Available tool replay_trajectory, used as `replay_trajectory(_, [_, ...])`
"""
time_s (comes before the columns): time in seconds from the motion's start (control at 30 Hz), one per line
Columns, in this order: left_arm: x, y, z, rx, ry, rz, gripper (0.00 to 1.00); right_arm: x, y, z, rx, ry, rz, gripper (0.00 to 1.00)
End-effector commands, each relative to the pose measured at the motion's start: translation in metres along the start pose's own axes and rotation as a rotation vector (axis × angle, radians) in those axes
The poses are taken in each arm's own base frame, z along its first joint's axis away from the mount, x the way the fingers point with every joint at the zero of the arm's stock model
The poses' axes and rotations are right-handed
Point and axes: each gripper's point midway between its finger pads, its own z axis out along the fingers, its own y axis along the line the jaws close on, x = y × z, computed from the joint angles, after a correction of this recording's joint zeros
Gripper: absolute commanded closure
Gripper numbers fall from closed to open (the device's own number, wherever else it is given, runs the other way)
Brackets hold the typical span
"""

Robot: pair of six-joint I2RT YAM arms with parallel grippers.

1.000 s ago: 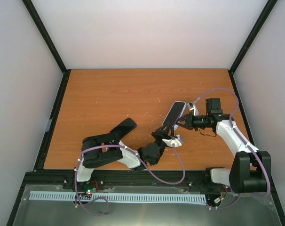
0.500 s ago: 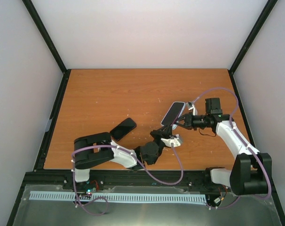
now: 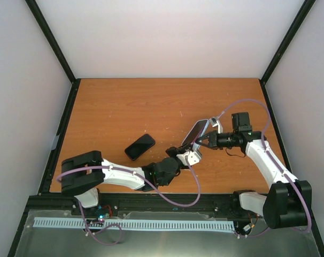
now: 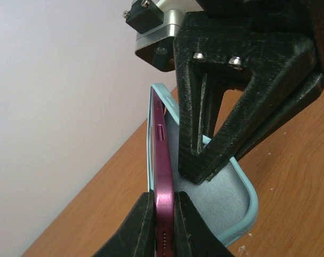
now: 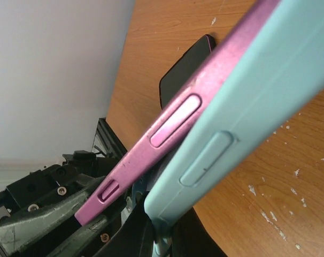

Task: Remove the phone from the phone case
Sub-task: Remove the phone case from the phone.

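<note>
My right gripper moves to the right in the top view and down next, releasing the case (image 4: pixel 229 201) on the bare tabletop, since my left gripper holds the phone.
A magenta phone (image 4: pixel 162 176) sits half out of a light blue case (image 4: pixel 229 201), held in the air right of the table's middle (image 3: pixel 197 131). My left gripper (image 4: pixel 164 222) is shut on the phone's lower edge; in the top view it (image 3: pixel 187 150) is just below the pair. My right gripper (image 5: pixel 163 235) is shut on the case's wall (image 5: pixel 247 107), one finger (image 4: pixel 231 112) inside the shell; in the top view it (image 3: pixel 203 140) is to the right of the pair. The phone's side (image 5: pixel 167 126) stands apart from the case at the near end.
A second, black phone (image 3: pixel 139 146) lies flat on the wooden table (image 3: pixel 124 107) left of the grippers, also in the right wrist view (image 5: pixel 186 72). The left arm (image 3: pixel 114 174) stretches low along the front edge. Purple cables loop by both arms.
The left arm has swung its elbow left and lower, uncovering the black phone. The phone and case have shifted slightly left and down, and the phone's near end stands farther from the case.
</note>
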Motion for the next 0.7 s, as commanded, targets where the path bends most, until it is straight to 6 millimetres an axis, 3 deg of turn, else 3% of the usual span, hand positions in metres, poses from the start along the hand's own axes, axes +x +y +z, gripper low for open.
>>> replay_trajectory(0.0, [-0.02, 0.077, -0.014, -0.226, -0.017, -0.257, 1.0, -0.027, -0.051, -0.021, 0.315, -0.11, -0.129, 0.97])
replay_trajectory(0.17, [-0.023, 0.094, -0.017, -0.233, -0.031, -0.318, 1.0, -0.028, -0.055, -0.029, 0.384, -0.111, -0.18, 0.97])
replay_trajectory(0.47, [-0.017, 0.108, -0.008, -0.223, -0.024, -0.442, 1.0, -0.038, -0.035, -0.018, 0.387, 0.002, -0.209, 0.97])
replay_trajectory(0.67, [-0.011, 0.115, -0.008, -0.221, -0.012, -0.514, 1.0, -0.047, -0.044, -0.014, 0.462, 0.058, -0.202, 0.97])
